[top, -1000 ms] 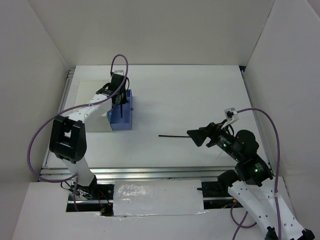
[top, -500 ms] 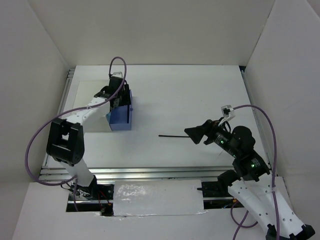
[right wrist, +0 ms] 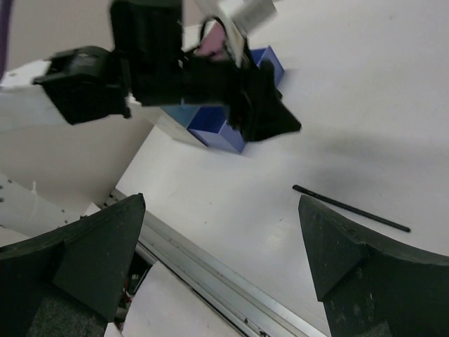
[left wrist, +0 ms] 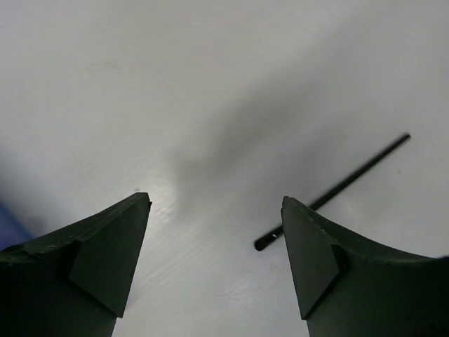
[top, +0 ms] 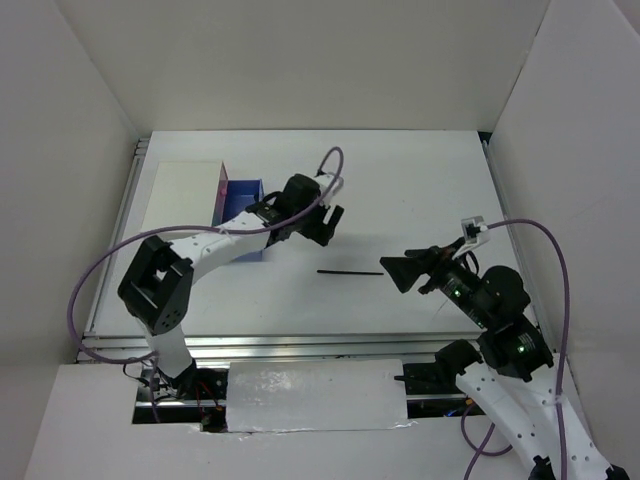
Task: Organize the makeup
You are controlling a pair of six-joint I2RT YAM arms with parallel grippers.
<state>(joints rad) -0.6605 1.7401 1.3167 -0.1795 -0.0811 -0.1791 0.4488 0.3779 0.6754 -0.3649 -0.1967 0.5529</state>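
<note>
The left gripper is open but still too high above the pencil to grip it, so next it should move back and down, turning to straddle the pencil's drawer-side end (top: 323,271) (left wrist: 266,241).
One piece of the makeup shows, a thin black pencil (top: 348,271) lying flat on the white table between the two arms. My left gripper (top: 325,224) hovers just behind its left end, open and empty. In the left wrist view the pencil (left wrist: 337,188) runs up to the right from beside the right fingertip, and the left gripper (left wrist: 215,200) has only bare table between its fingers. My right gripper (top: 392,270) is open at the pencil's right end. In the right wrist view the pencil (right wrist: 351,208) lies just above the right finger of the open right gripper (right wrist: 222,200).
A white box (top: 187,195) stands at the back left with a blue drawer (top: 243,215) pulled out of it and a pink edge beside that. The blue drawer (right wrist: 231,133) also shows behind the left arm. A metal rail (top: 300,345) borders the table's near edge.
My left gripper, shut over the blue drawer a second ago, has opened and swung right to the middle of the table near the pencil. The right gripper has shifted only slightly.
</note>
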